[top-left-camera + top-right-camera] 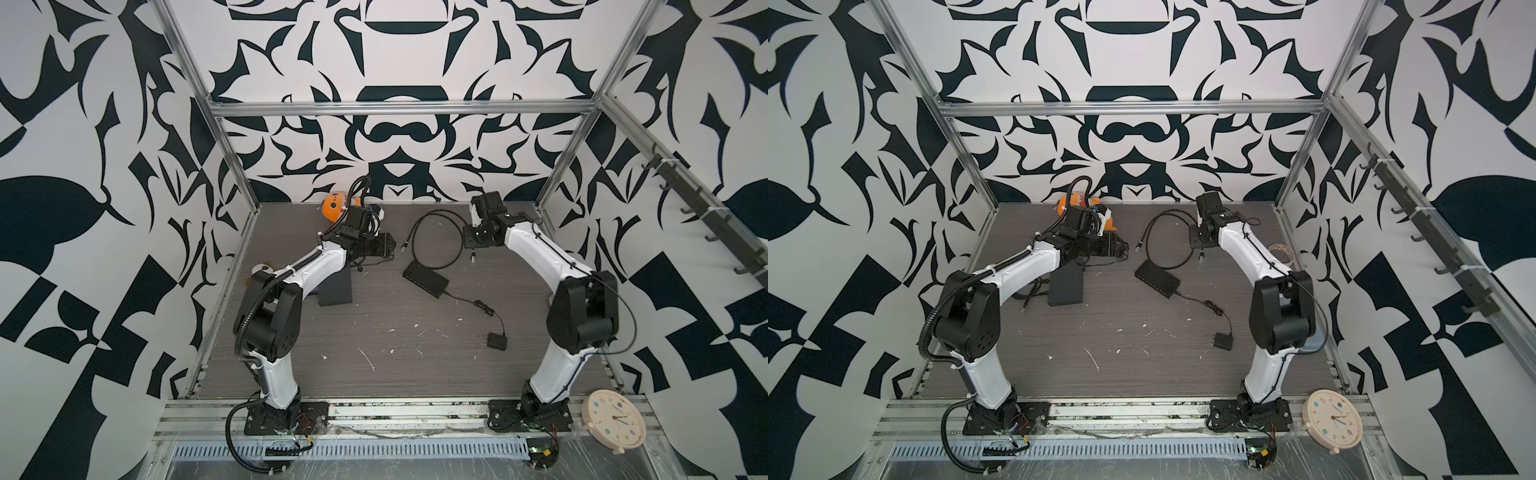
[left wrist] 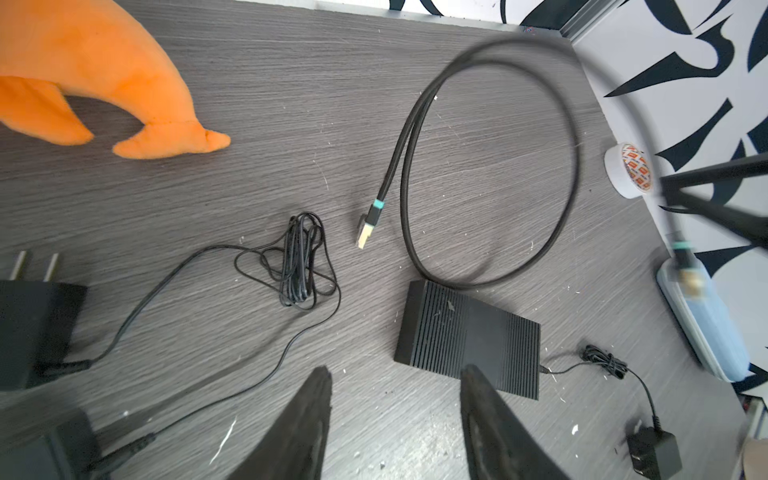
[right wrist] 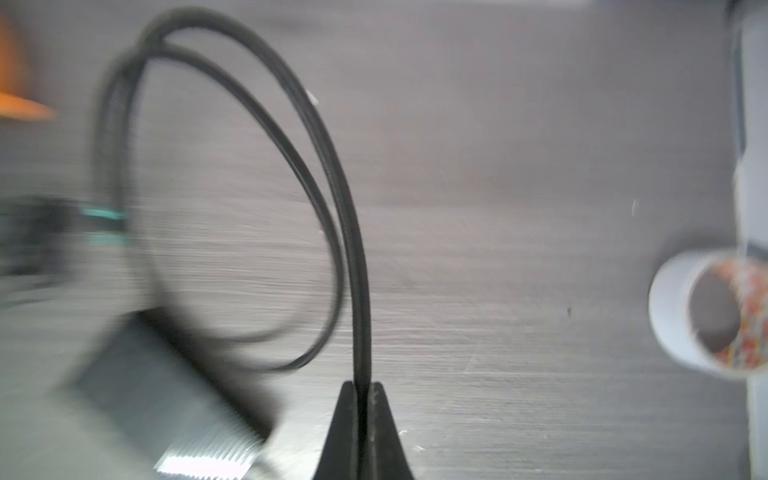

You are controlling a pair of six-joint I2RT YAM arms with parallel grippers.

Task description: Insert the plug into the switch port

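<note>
The robot's right gripper should move back past the switch (image 1: 426,279) and down to let go of the cable on the bare tabletop nearer the robot's base, since that part of the tabletop is clear.
The black ribbed switch (image 1: 426,279) (image 2: 469,336) lies flat mid-table, blurred in the right wrist view (image 3: 166,395). A black cable (image 1: 440,241) (image 3: 332,166) loops behind it. One plug (image 1: 403,247) (image 2: 365,232), teal-banded, rests on the table left of the loop. The other plug (image 1: 472,256) (image 1: 1201,257) hangs above the table, right of the switch. My right gripper (image 3: 361,386) (image 1: 473,245) is shut on the cable just behind that plug. My left gripper (image 2: 395,374) (image 1: 386,245) hovers open and empty, left of the switch. The switch ports are not visible.
A second black box (image 1: 334,291) with its tangled cord (image 2: 299,262) lies under the left arm. An orange plush (image 1: 334,205) is at the back. The switch's power adapter (image 1: 496,340), a tape roll (image 1: 1281,253) (image 3: 706,307), a blue-lidded container (image 2: 702,324) and a clock (image 1: 615,417) are on the right.
</note>
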